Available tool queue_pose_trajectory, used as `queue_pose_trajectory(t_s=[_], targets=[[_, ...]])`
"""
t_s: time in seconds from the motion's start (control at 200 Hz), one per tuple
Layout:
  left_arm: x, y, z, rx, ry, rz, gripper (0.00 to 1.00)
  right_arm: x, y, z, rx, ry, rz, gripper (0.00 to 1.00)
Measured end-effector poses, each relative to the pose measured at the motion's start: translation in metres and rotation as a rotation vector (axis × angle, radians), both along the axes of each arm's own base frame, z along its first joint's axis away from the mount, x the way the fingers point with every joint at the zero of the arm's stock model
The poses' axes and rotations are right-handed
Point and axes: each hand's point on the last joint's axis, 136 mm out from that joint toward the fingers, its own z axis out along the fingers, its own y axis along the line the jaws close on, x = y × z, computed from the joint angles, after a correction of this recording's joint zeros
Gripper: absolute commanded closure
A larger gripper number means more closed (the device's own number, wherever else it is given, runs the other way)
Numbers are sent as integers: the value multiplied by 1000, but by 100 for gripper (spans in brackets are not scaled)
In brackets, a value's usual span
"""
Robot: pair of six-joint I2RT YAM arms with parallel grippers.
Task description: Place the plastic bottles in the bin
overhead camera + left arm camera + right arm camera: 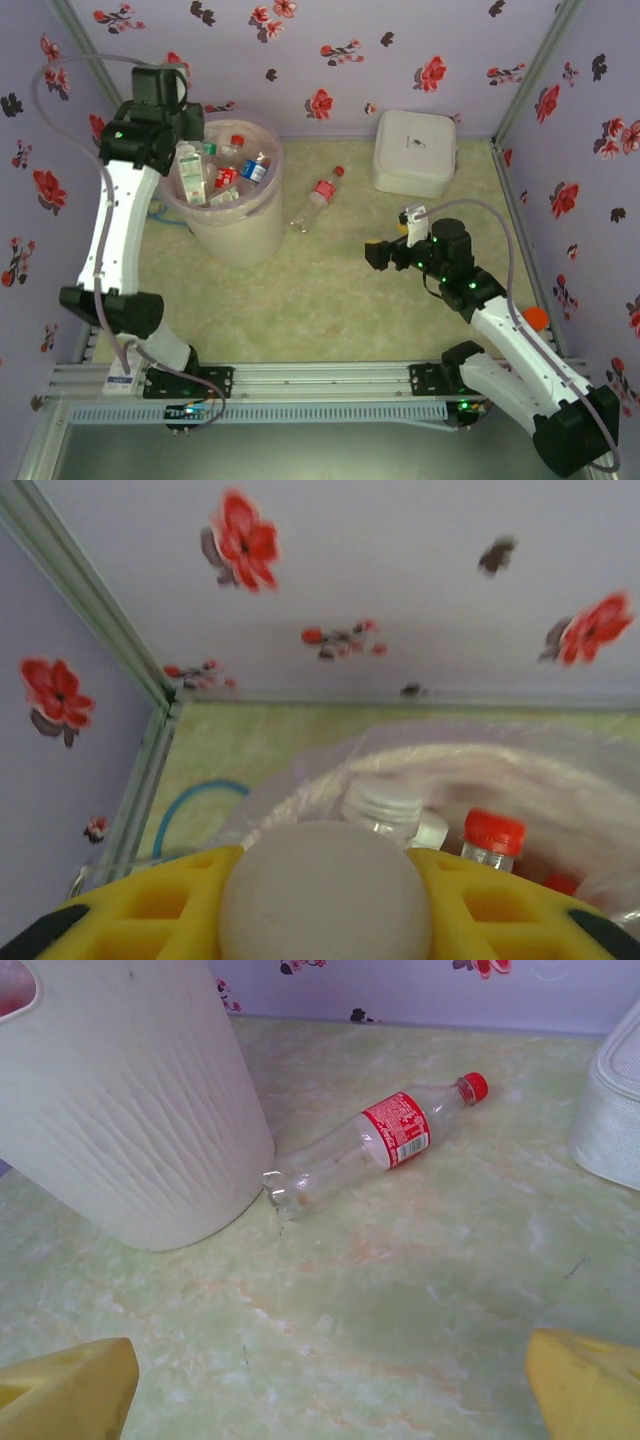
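Next, my left gripper moves the whitish bottle off the bin's rim toward the bin's middle, then brings it down.
The bin (pixel 240 238) stands at the back left and holds several plastic bottles (pixel 252 170). My left gripper (pixel 190 165) hangs over the bin's left rim, shut on a whitish bottle (pixel 325 890) whose rounded end sits between the yellow fingers (pixel 150 910). Below it, inside the liner (pixel 500 760), are a white-capped bottle and a red cap (pixel 493 832). One red-labelled, red-capped bottle (pixel 318 198) (pixel 385 1140) lies on the table, its base against the bin wall (pixel 130 1110). My right gripper (pixel 385 255) (pixel 330 1390) is open, low and to the right of that bottle.
A white square lidded box (pixel 415 150) (pixel 612 1110) stands at the back right. A blue cable loop (pixel 190 800) lies left of the bin. Something small and orange (pixel 537 318) sits beside my right arm. Flowered walls close in the table on three sides.
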Motion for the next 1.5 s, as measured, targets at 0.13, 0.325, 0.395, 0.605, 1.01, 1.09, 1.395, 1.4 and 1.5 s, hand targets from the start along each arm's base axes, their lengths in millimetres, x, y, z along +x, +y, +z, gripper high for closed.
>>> queue_pose_trajectory(t_s=[0.13, 0.325, 0.395, 0.605, 1.01, 1.09, 1.395, 1.4, 1.5], targets=[[11, -4, -26, 14, 71, -20, 100, 0, -2, -2, -13, 3, -8, 1], [19, -14, -49, -5, 108, -58, 95, -1, -4, -6, -25, 16, -15, 1], [21, -17, -59, -13, 123, -72, 83, -1, -4, -6, -29, 13, -15, 0], [28, -21, -71, -23, 125, -84, 61, 2, -7, -10, -43, 20, -34, 1], [14, -20, -76, -32, 178, -82, 21, 32, -3, -35, -13, 205, -153, 7], [7, -19, -67, -34, 160, -82, 20, 44, 2, -33, 24, 244, -187, 9], [-37, -1, -14, -26, 35, -52, 31, 97, 17, -44, 135, 366, -352, 23], [-38, -1, -14, -26, 34, -51, 32, 98, 17, -45, 138, 368, -357, 23], [-49, 3, -28, -25, 45, -45, 38, 117, 33, -54, 162, 397, -392, 24]])
